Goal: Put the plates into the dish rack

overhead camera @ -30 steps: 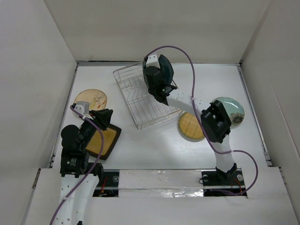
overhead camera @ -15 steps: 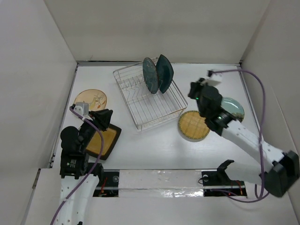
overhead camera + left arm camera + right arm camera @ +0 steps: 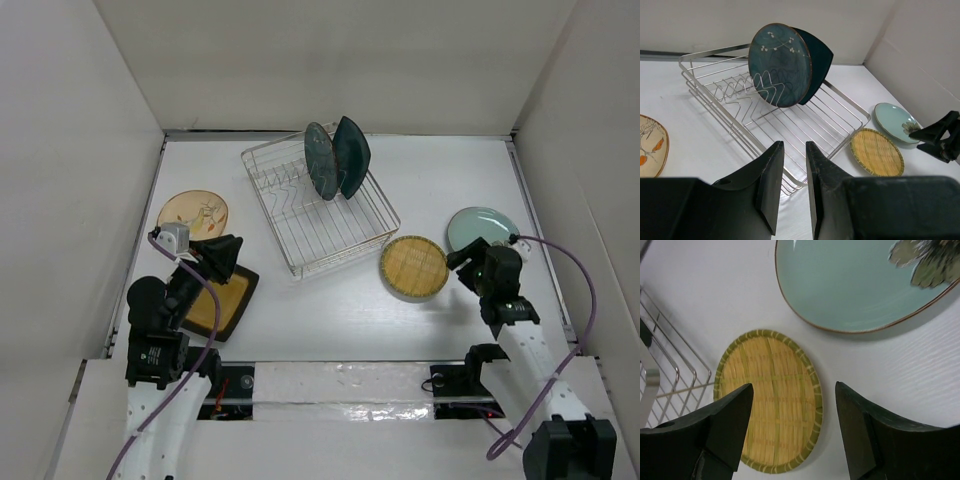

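Note:
The right gripper lowers and shifts toward the woven plate [image 3: 413,267] next, onto its rim away from the rack [image 3: 330,225].
The dish rack [image 3: 330,225] [image 3: 710,52] stands at the back centre, and two plates stand upright in it: a round teal one [image 3: 318,162] [image 3: 780,65] and a dark teal squarish one [image 3: 351,156] [image 3: 821,54]. A yellow woven plate [image 3: 413,267] [image 3: 770,400] lies flat to the right of the rack, with a pale green plate [image 3: 478,226] [image 3: 855,285] beyond it. My right gripper [image 3: 463,259] [image 3: 794,386] hangs open just over the woven plate's right edge, holding nothing. My left gripper [image 3: 224,252] [image 3: 794,146] hovers over a mustard square plate [image 3: 220,305], its jaws a narrow gap apart and empty. A tan plate [image 3: 193,213] lies at the left.
White walls close in the table on the left, back and right. A purple cable [image 3: 560,300] loops beside the right arm and another [image 3: 190,350] runs along the left arm. The right gripper [image 3: 940,136] shows at the right edge of the left wrist view.
My right gripper left the round teal plate standing in the rack, swung back right toward its base and now hangs open by the woven plate. The left arm has stayed put.

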